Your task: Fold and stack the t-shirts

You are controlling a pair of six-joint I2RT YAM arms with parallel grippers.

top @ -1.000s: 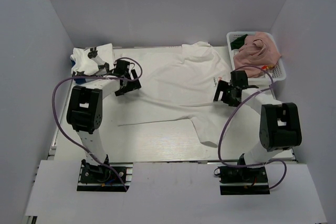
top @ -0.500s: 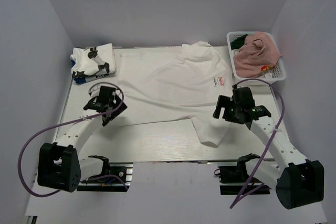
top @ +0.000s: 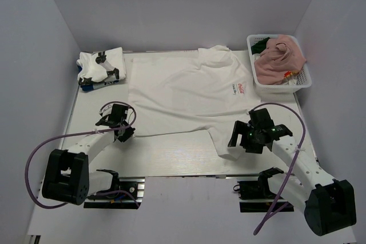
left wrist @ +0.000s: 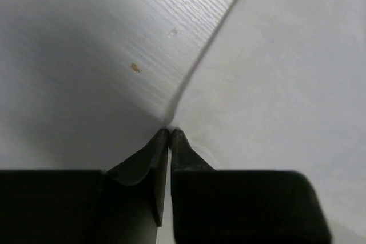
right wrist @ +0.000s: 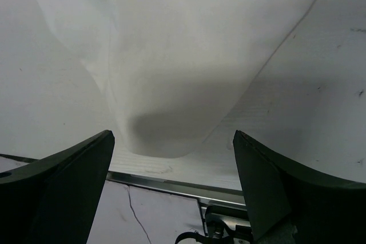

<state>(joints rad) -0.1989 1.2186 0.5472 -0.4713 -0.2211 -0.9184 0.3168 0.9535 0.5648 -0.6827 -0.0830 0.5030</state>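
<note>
My right gripper will move down, open, and slightly back onto the near sleeve's end [top: 229,154] [right wrist: 160,146] next and then close on it, because that cloth is below its parted fingers.
A white t-shirt [top: 183,92] with a small red Coca-Cola print lies spread flat across the table. My left gripper [top: 126,134] sits low at its near left corner. In the left wrist view the left gripper [left wrist: 170,131] is shut, its tips pinching the edge of the white cloth [left wrist: 274,72]. My right gripper [top: 238,141] hovers open over the shirt's near right sleeve [top: 229,144]. From the right wrist, the sleeve end [right wrist: 171,44] lies beyond the tips of the wide-apart right gripper [right wrist: 172,136]. A folded white shirt [top: 100,67] rests at the far left.
A white lattice basket [top: 299,83] at the back right holds a dusty pink shirt [top: 280,56] and a dark green one [top: 260,43]. The table's metal front rail [right wrist: 171,184] runs just under the right gripper. White walls enclose three sides.
The left arm swung from beside the folded shirt toward me to the spread shirt's near left corner and closed its jaws. The right arm moved nearer, over the sleeve, still open.
</note>
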